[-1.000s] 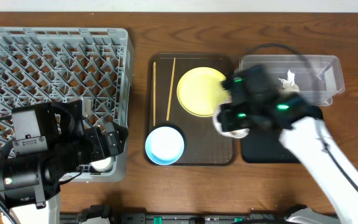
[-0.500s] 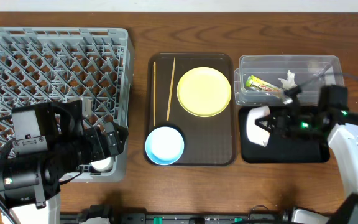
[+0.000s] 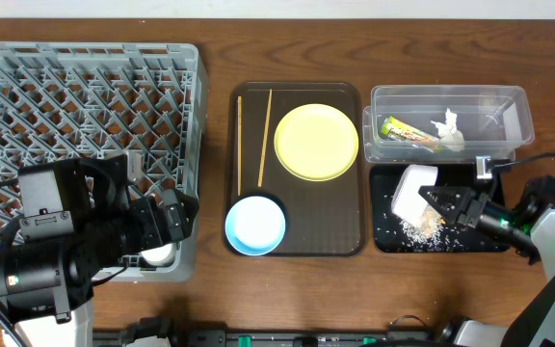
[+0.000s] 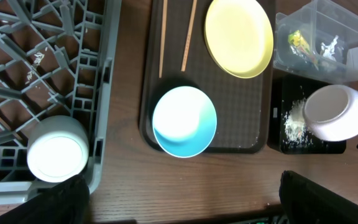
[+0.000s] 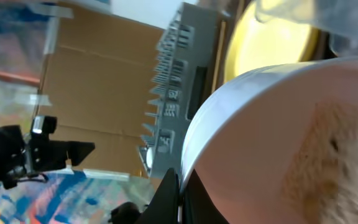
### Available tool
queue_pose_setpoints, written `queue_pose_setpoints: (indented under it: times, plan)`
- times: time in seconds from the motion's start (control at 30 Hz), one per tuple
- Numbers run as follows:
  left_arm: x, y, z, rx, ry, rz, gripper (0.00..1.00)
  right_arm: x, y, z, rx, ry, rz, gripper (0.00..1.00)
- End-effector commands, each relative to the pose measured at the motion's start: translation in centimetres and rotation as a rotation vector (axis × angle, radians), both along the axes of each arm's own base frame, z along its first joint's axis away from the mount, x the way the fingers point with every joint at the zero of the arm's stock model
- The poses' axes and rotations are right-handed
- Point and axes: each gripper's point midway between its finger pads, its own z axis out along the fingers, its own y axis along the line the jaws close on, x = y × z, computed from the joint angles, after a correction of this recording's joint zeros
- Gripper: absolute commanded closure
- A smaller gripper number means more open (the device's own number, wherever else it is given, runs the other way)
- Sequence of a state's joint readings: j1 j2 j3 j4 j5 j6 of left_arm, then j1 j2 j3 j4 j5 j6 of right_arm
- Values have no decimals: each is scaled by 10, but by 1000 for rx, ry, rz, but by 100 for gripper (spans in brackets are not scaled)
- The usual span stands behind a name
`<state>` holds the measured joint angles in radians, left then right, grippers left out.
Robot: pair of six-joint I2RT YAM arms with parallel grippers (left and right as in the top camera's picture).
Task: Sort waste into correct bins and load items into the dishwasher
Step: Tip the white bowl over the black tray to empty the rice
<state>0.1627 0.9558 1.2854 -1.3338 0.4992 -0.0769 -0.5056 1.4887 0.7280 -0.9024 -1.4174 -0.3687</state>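
My right gripper will next swing over the brown tray's near corner (image 3: 325,213) by the black tray (image 3: 485,241), because that corner is bare. It will level the white bowl, lower it and release it there.
My right gripper (image 3: 443,203) is shut on the rim of the white bowl (image 3: 412,188) and holds it tipped on its side over the black tray (image 3: 485,241). Beige rice scraps (image 3: 420,228) lie on that tray, and some cling inside the bowl (image 5: 328,155). The right wrist view shows the fingers (image 5: 180,194) pinching the rim. The clear tub (image 3: 509,101) holds the wrapper (image 3: 405,129) and the tissue (image 3: 447,125). The yellow plate (image 3: 316,142), blue bowl (image 3: 255,224) and chopsticks (image 3: 264,135) lie on the brown tray (image 3: 345,236). My left gripper (image 4: 182,199) is open and empty over the grey dish rack.
The grey dish rack (image 3: 85,96) fills the left side; a white round cup or bowl (image 4: 58,155) sits in its front right corner. My left arm (image 3: 56,251) covers the rack's front part. A black cable (image 3: 547,159) runs by the black tray.
My right arm carried the white bowl from beside the yellow plate to the black tray and tipped it. Rice scraps now lie on the black tray. The left arm has not moved.
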Motion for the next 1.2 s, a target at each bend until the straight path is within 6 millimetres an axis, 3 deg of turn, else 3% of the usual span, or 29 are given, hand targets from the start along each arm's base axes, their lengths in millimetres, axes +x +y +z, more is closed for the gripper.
queue_pose_setpoints:
  times: [0.0,0.23,0.33,0.47,0.53,0.57,0.67,0.73,0.8,0.83,0.9,0.93,1.03,1.17]
  plan:
    - [1,-1,6,-1,-23,-15,2,5,-4,4,-30,-118,-2,99]
    - [1,-1,6,-1,-23,-15,2,0,0,8,-5,-120,5,99]
    - [1,-1,6,-1,-23,-15,2,-3,-1,-13,-112,-62,27,99]
    - [1,-1,6,-1,-23,-15,2,-3,4,19,48,-139,5,99]
    - [1,-1,6,-1,-23,-15,2,1,-1,0,-51,-107,14,99]
    - [1,-1,6,-1,-23,-15,2,3,-3,-1,-20,-35,-3,99]
    - [1,-1,6,-1,-23,-15,2,-1,5,26,85,-143,4,99]
    - [1,-1,6,-1,-23,-15,2,-1,6,15,-14,-166,29,99]
    - [1,-1,6,-1,-23,-15,2,6,-3,-11,-87,-9,6,99]
    - [1,-1,6,-1,-23,-15,2,6,-1,-6,-32,33,-4,99]
    - [1,-1,6,-1,-23,-15,2,3,7,19,52,-99,21,99]
    - [1,-1,6,-1,-23,-15,2,2,9,21,39,-129,31,99]
    - [1,-1,6,-1,-23,-15,2,5,5,-13,-95,52,24,99]
    - [1,-1,6,-1,-23,-15,2,-3,23,-4,-122,44,92,99]
